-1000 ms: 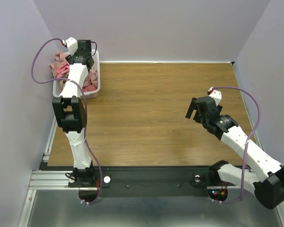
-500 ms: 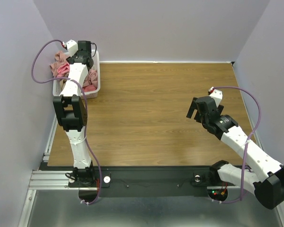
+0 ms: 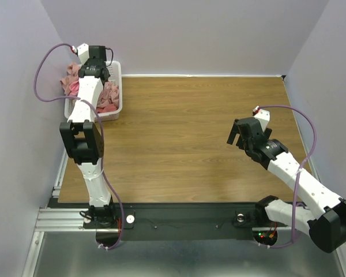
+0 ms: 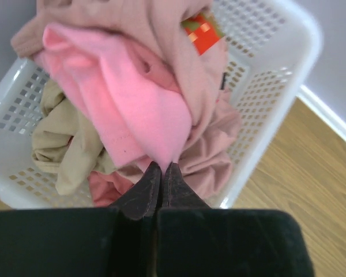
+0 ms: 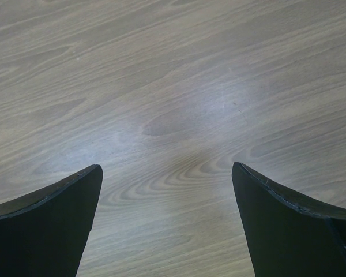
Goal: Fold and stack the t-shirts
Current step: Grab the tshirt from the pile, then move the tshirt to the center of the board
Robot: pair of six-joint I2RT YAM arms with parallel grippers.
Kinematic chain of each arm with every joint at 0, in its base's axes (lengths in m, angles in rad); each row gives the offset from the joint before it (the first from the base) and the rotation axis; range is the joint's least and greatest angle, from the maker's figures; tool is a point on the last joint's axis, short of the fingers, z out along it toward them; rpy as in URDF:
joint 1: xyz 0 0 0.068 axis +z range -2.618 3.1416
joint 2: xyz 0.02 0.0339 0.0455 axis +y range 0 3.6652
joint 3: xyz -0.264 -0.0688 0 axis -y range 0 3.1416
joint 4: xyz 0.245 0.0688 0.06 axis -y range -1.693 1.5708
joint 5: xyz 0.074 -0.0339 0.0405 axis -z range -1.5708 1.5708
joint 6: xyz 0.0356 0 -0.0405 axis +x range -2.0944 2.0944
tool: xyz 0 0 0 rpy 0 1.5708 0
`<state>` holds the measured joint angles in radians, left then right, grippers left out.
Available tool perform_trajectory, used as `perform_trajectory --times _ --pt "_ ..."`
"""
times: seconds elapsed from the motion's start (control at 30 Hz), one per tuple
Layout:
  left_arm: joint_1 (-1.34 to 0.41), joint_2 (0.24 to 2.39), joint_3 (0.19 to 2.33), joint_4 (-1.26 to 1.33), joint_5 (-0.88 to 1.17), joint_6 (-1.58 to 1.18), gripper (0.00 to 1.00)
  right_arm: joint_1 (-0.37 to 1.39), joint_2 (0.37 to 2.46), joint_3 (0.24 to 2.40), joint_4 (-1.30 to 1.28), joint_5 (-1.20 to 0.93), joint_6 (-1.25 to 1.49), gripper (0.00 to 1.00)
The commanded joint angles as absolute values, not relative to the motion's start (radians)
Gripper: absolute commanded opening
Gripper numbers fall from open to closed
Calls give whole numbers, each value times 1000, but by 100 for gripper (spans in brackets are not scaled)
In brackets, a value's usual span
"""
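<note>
The left gripper lifts next, swings to the right in the top view and back, and releases there, since the bare middle tabletop lies that way.
Several t-shirts lie heaped in the white lattice basket (image 4: 279, 109) at the table's far left corner (image 3: 117, 95). A bright salmon-pink t-shirt (image 4: 124, 101) sits on top, with a dusty pink one (image 4: 216, 153) beside it and a tan one (image 4: 60, 141) below left. My left gripper (image 4: 162, 168) is shut on a fold of the salmon-pink t-shirt, over the basket (image 3: 93, 58). My right gripper (image 5: 167, 169) is open above bare wood, at the right of the table (image 3: 237, 133), holding nothing.
A red tag (image 4: 199, 30) shows on the topmost dusty pink cloth. The wooden table (image 3: 184, 138) is walled in on the left, back and right. The basket stands against the left wall.
My left gripper has shut on the salmon-pink t-shirt and shifted slightly left and back over the basket. The right arm has stayed still.
</note>
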<state>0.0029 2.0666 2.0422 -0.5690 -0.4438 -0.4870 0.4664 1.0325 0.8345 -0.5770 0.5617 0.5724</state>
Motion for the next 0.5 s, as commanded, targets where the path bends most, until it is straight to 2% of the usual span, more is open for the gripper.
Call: perform_trajectory --times 0.0,0.23,0.33,0.47 --pt "-78 1772 2068 -499 -407 -410 0 465 1039 876 -565 575 568 100" --pt "-107 1438 2020 -282 -347 -322 0 465 1003 867 -565 506 566 100" --pt "-107 1396 2110 -247 -229 -313 0 465 986 865 -565 502 565 100" --pt "-110 1405 2238 -236 -184 -328 0 465 970 864 -565 482 563 100"
